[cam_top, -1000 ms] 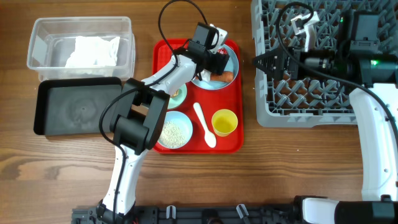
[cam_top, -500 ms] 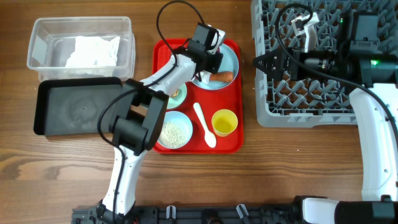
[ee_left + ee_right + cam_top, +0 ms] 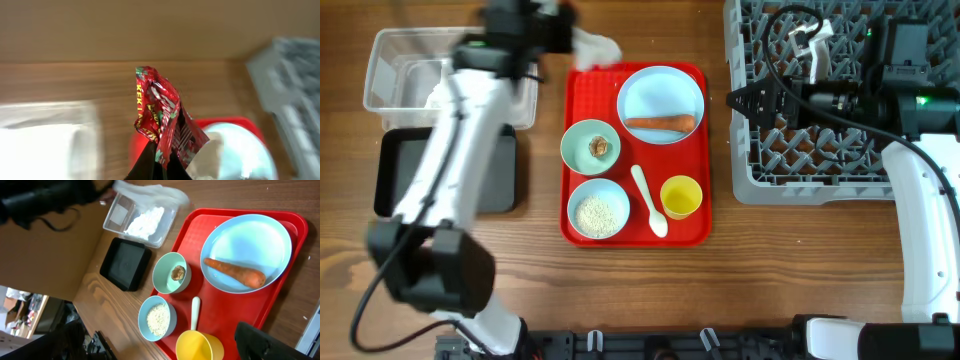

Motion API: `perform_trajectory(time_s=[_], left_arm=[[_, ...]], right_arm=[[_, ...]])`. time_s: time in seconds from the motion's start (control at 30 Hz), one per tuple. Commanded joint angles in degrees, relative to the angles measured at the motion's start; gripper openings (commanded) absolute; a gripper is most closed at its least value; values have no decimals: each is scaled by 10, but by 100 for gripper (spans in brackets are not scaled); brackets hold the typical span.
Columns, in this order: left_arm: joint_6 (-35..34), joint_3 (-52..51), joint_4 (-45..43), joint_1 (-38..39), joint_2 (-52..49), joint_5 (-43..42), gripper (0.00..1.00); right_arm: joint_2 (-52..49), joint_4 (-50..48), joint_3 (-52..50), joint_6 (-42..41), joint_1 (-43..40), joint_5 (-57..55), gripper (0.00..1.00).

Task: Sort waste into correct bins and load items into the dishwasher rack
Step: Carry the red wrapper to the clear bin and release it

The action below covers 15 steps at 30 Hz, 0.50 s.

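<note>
My left gripper swings over the clear tub below it and to its left in the overhead view next. It then lowers and releases the wrapper, since the tub holds the napkin.
My left gripper (image 3: 160, 169) is shut on the small red printed snack wrapper (image 3: 162, 120), which hangs in the air. In the overhead view it (image 3: 565, 35) is blurred, between the clear tub (image 3: 385, 62) and the red tray (image 3: 700, 225). A crumpled white napkin (image 3: 470, 82) lies in the tub; the black tray (image 3: 430, 175) sits in front of it. The carrot piece (image 3: 660, 124) lies on the light-blue plate (image 3: 660, 90). A brown lump (image 3: 600, 147) is in the green bowl (image 3: 578, 140), rice (image 3: 598, 212) in the blue bowl (image 3: 575, 195). My right gripper (image 3: 735, 100) stands open beside the dishwasher rack (image 3: 840, 170).
A white spoon (image 3: 648, 200) and a yellow cup (image 3: 681, 196) rest on the red tray. In the right wrist view the tray and the cup are seen ahead of my right gripper's spread fingers (image 3: 260, 342). Bare wood lies in front.
My left gripper shut on the wrapper at the plate, lifted it and swung left toward the tub. The plate now shows only the carrot. My right arm has not moved.
</note>
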State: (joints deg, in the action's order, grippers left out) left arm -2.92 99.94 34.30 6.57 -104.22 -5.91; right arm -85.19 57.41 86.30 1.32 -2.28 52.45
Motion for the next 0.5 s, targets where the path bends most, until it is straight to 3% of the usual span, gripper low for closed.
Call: perform_trajectory(time_s=[0.0,0.27,0.47], left_arm=[[-8,-2,20,-88,-13,17,4],[-8,-3,38,-221,-30,17,4],[-7,-5,57,-276,-54,17,4]], right_arm=[[-2,-4,10,0,0,-2,100],[-2,-9,10,-1,0,-2,100],[-2,-11,10,-5,0,-2,100]])
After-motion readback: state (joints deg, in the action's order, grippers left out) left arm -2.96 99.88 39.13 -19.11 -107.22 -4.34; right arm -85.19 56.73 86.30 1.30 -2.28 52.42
